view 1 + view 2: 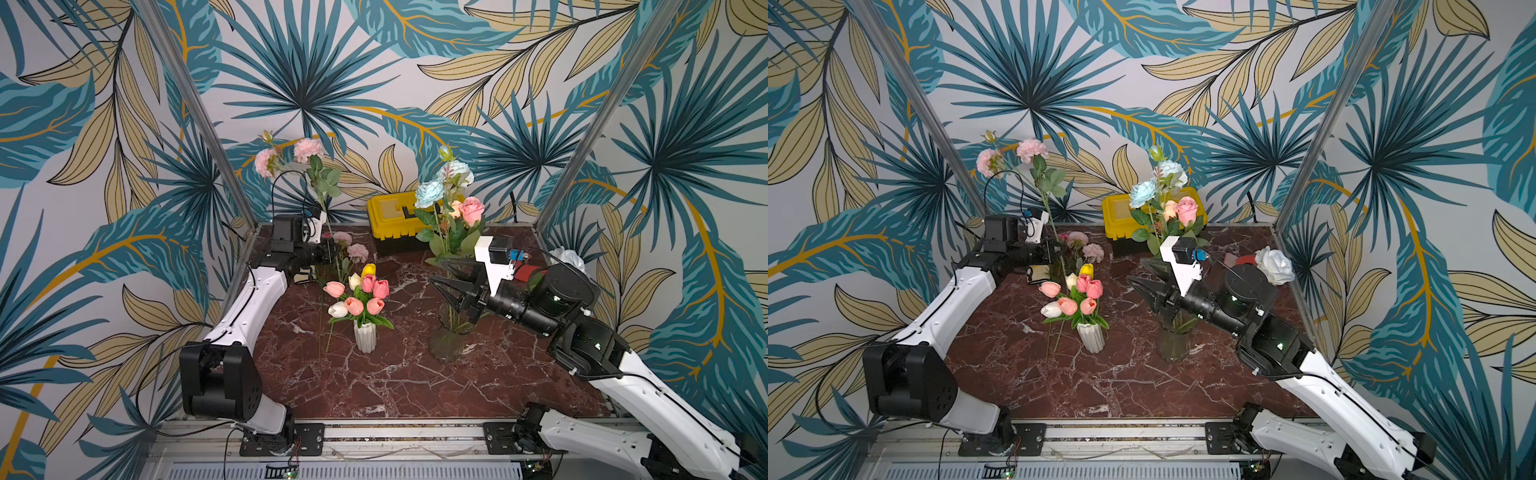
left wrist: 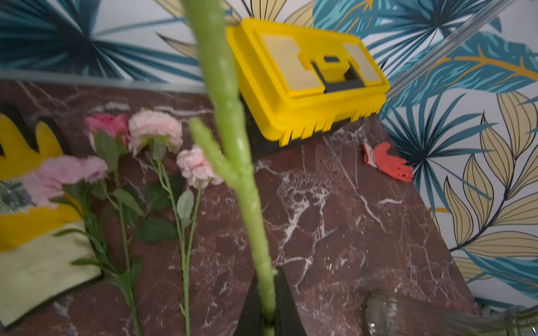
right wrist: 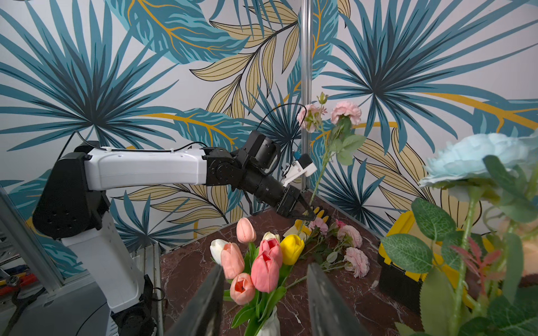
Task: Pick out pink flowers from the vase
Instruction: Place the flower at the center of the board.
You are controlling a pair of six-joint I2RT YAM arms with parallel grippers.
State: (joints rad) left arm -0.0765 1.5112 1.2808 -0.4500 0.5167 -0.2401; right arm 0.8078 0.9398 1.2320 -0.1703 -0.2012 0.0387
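Observation:
The spot beside the laid-down pink flowers is below my left gripper. My left gripper should go down, tip the upright stem flat and release the spray there on the marble (image 1: 333,277) (image 2: 217,249).
My left gripper (image 2: 266,279) is shut on the thick green stem (image 2: 233,145) of a pink carnation spray, held upright at the back left with its blooms (image 1: 307,149) high above the table. Several pink flowers (image 2: 154,131) lie on the marble beneath it. The glass vase (image 1: 451,332) holds pale blue blooms and a pink rose (image 1: 471,210). My right gripper (image 1: 436,272) hangs open just left of those stems, with nothing between its fingers. A white ribbed vase (image 1: 365,336) of pink, white and yellow tulips (image 3: 265,270) stands mid-table.
A yellow toolbox (image 1: 395,212) sits against the back wall behind the glass vase. A red glove (image 2: 387,161) and a white flower (image 1: 1274,264) lie at the back right. A yellow glove (image 2: 26,203) lies by the laid-down flowers. Metal frame posts (image 1: 199,108) stand at the back corners.

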